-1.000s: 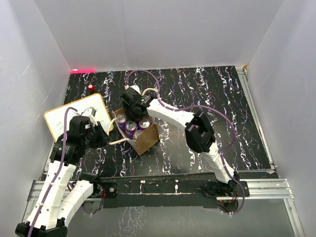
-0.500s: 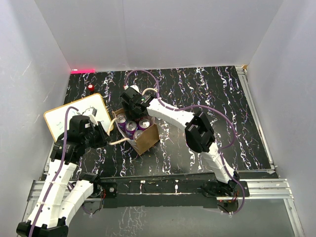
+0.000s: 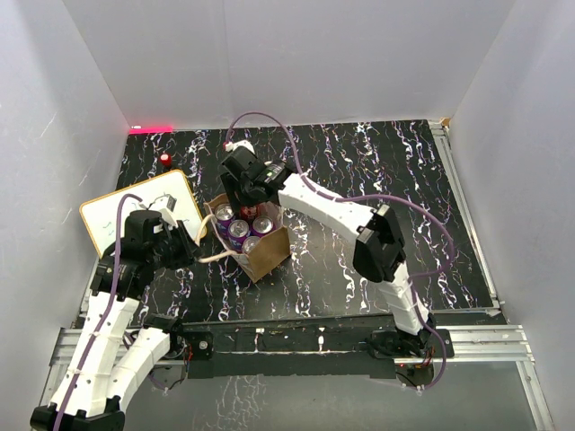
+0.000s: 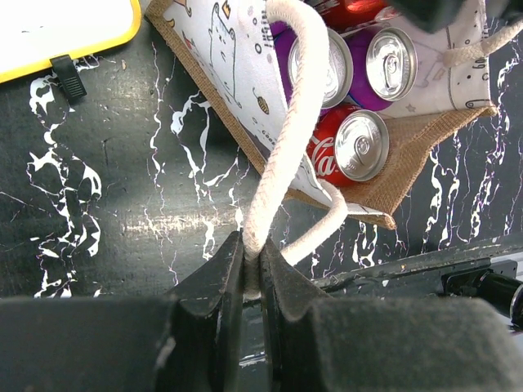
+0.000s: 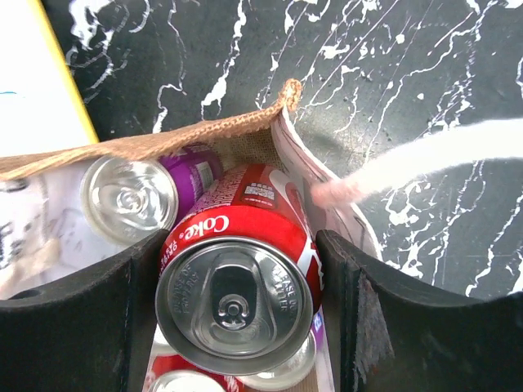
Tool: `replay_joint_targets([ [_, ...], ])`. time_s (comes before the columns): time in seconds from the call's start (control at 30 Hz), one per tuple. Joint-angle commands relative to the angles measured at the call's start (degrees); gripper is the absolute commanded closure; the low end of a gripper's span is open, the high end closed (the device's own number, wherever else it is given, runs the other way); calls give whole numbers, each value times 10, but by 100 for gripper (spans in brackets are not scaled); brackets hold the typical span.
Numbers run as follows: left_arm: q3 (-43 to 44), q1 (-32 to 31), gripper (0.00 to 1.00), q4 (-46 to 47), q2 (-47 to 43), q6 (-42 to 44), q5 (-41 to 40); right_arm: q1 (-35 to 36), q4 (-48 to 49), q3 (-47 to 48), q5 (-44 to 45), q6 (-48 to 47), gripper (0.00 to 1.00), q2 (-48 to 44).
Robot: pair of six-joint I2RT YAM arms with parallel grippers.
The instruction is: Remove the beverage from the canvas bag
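The right gripper will lift the Coke can above the bag's rim, move across to its right in the top view, then lower and release the can there, because the tabletop is clear on that side.
The canvas bag (image 3: 268, 255) stands at the table's left middle, with several cans in it. My right gripper (image 3: 248, 199) is over the bag's far side, shut on the beverage, a red Coke can (image 5: 237, 282). The can sits raised above the others, a jaw against each side. A purple can (image 5: 135, 196) stands beside it inside the bag's woven rim (image 5: 188, 140). To the bag's left, my left gripper (image 4: 252, 265) is shut on a cream handle (image 4: 286, 139) and holds it taut. Another Coke can (image 4: 351, 147) and purple cans (image 4: 392, 55) show in the bag.
A yellow-rimmed whiteboard (image 3: 135, 214) lies left of the bag, close to my left arm. A small red object (image 3: 165, 159) sits at the far left. The bag's other cream handle (image 5: 441, 159) hangs to the right of the can. Grey walls enclose the table.
My right gripper has risen a little with the red can, which now stands above the others in the bag. The right arm's elbow has swung right. The left arm has not moved.
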Motion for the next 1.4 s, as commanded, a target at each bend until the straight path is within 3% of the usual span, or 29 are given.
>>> replay_joint_targets([
  [0.0, 1, 5, 97, -5, 0, 11, 0, 4, 81, -8, 9, -4, 91, -105],
  [0.27, 1, 8, 97, -6, 3, 8, -3, 4, 92, -15, 11, -4, 93, -160],
  [0.6, 1, 12, 97, -9, 7, 2, -16, 3, 97, -95, -17, 10, 93, -291],
  [0.83, 2, 13, 97, -8, 4, 1, -16, 3, 79, -253, 44, 31, 93, -434],
  [1.13, 1, 13, 97, -9, 15, 3, -13, -8, 62, -492, 213, 71, 93, -617],
  [1.27, 2, 13, 97, -8, 11, 3, -15, -67, 82, -601, 204, 90, 93, -642],
  [1.37, 2, 13, 97, -9, 11, 2, -16, -143, 114, -663, 143, 79, 93, -630],
])
